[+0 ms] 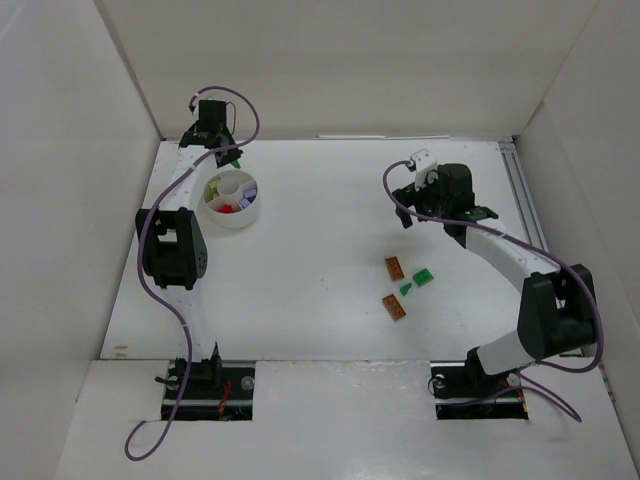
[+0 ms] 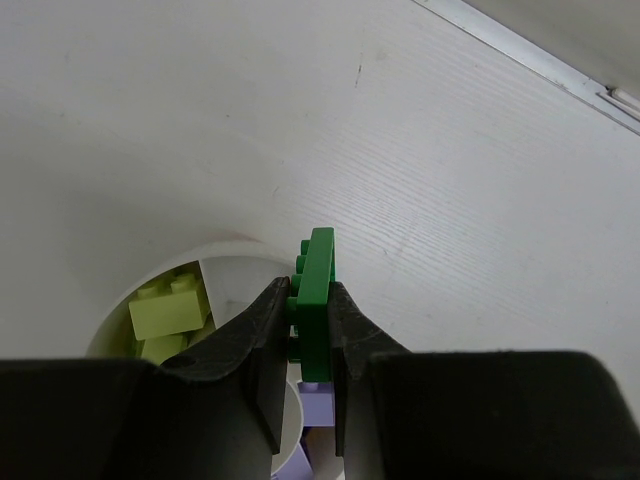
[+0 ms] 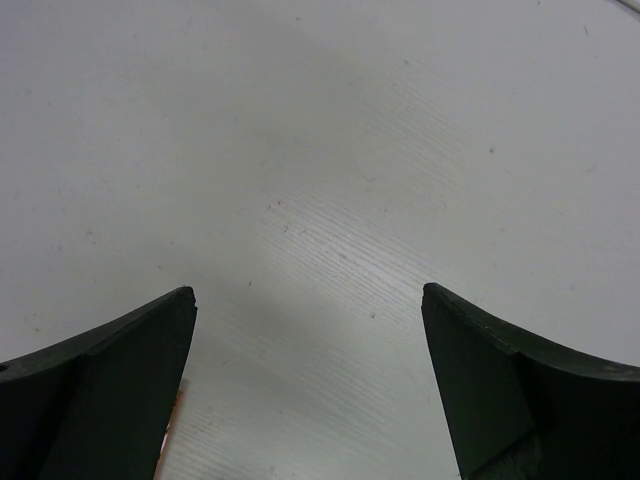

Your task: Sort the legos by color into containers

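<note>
The green lego plate (image 2: 317, 300) goes back past the cup's rim in my left gripper next and is released, because the cup's empty far section (image 2: 242, 284) still lies back of the gripper.
My left gripper (image 2: 308, 300) is shut on a green lego plate (image 2: 317, 300) and holds it edge-up over the far rim of the round white cup (image 1: 247, 210). The gripper (image 1: 231, 155) also shows in the top view. The cup (image 2: 235, 258) holds yellow-green bricks (image 2: 168, 310), purple bricks (image 2: 318, 405) and a red brick (image 1: 229, 208). My right gripper (image 3: 308, 305) is open and empty above bare table; it shows in the top view (image 1: 475, 214) too. Two brown-orange bricks (image 1: 395, 268) (image 1: 394, 307) and two green bricks (image 1: 423, 278) (image 1: 406, 288) lie on the table near it.
White walls enclose the table on the left, back and right. A metal rail (image 1: 522, 200) runs along the right edge. The arm bases (image 1: 208, 385) (image 1: 478, 385) sit at the near edge.
</note>
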